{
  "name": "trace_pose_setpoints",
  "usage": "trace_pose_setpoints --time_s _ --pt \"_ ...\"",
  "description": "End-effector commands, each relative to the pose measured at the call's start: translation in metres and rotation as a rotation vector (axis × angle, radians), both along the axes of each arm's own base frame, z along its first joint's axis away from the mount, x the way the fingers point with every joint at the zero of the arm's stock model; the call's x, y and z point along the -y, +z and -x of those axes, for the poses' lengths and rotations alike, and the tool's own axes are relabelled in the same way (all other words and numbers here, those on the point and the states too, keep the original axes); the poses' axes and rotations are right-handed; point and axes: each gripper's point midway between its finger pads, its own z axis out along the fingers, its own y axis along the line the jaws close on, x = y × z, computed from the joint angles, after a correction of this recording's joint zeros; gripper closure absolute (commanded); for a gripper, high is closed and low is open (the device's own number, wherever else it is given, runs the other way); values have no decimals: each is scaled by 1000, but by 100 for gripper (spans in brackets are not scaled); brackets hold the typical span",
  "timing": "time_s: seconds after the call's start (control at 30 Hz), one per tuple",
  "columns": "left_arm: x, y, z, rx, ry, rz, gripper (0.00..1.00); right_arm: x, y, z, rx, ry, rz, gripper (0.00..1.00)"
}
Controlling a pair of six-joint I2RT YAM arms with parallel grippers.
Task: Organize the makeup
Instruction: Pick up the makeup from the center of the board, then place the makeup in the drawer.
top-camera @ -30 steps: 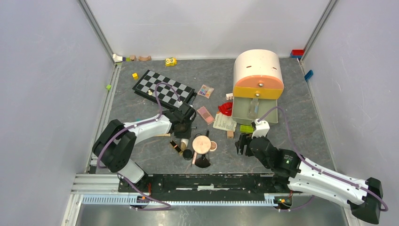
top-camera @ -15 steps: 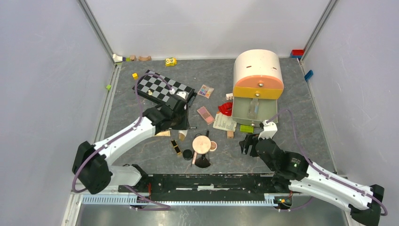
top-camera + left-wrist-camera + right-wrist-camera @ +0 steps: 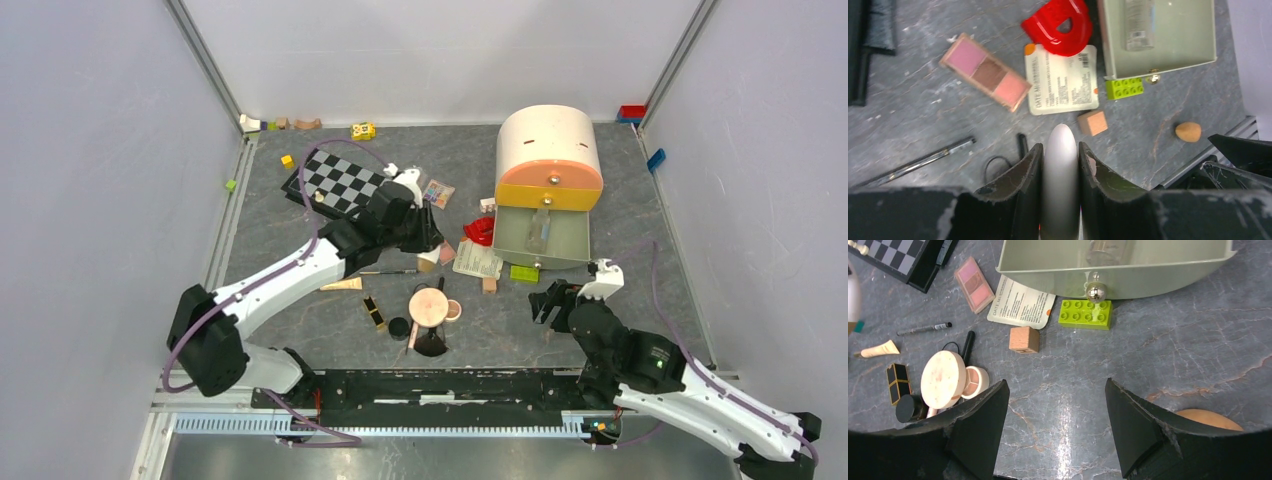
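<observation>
The robot will next swing its left gripper past the red curved piece over the open green drawer (image 3: 570,240), then lower it beside the clear bottle, where the bottom of the drawer is free.
My left gripper (image 3: 1060,146) is shut on the white oval (image 3: 1060,185) and holds it above the table, over the pink palette (image 3: 985,71); in the top view the gripper (image 3: 430,240) hangs left of the open drawer (image 3: 570,240). My right gripper (image 3: 1056,385) is open and empty over bare table; the orange teardrop sponge (image 3: 1208,419) lies just outside its right finger. The round peach compact (image 3: 944,379), black-gold tube (image 3: 898,382), a thin black pencil (image 3: 924,329) and a cream tube (image 3: 879,349) lie to its left. A multicolour palette (image 3: 437,192) lies by the chessboard.
The cream and orange storage box (image 3: 548,155) has its green drawer pulled out with a clear bottle inside. A sachet (image 3: 1062,79), red curved piece (image 3: 1058,27), green brick (image 3: 1085,313) and wooden block (image 3: 1024,339) lie before it. A chessboard (image 3: 335,183) lies at the back left.
My left arm has swung right and away from the compact cluster, carrying the white oval over the pink palette. My right arm has drawn back to the right, still open.
</observation>
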Motion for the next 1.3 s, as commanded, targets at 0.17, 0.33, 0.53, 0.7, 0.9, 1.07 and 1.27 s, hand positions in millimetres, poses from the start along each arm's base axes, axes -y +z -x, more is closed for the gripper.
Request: trace_pose_setpoints --time_s 0.17,0.33,0.53,0.7,0.9,1.07,1.27 --pt "83 49 -21 114 -93 177 98 26 17 1 32 -106 -44 23" --pt "124 53 -26 151 -160 198 98 30 20 1 37 -116 -46 22" --pt "160 45 -43 185 -173 212 98 33 19 3 35 -123 -51 22" --pt "185 43 -60 224 -168 271 98 32 21 3 39 -121 -62 22" --pt "201 27 -82 249 -129 238 98 32 22 3 42 -120 -59 22" --pt "201 11 -96 268 -105 154 95 33 24 2 48 -121 -58 22" --pt "195 -3 -110 294 -78 52 94 33 23 2 50 -121 -54 22"
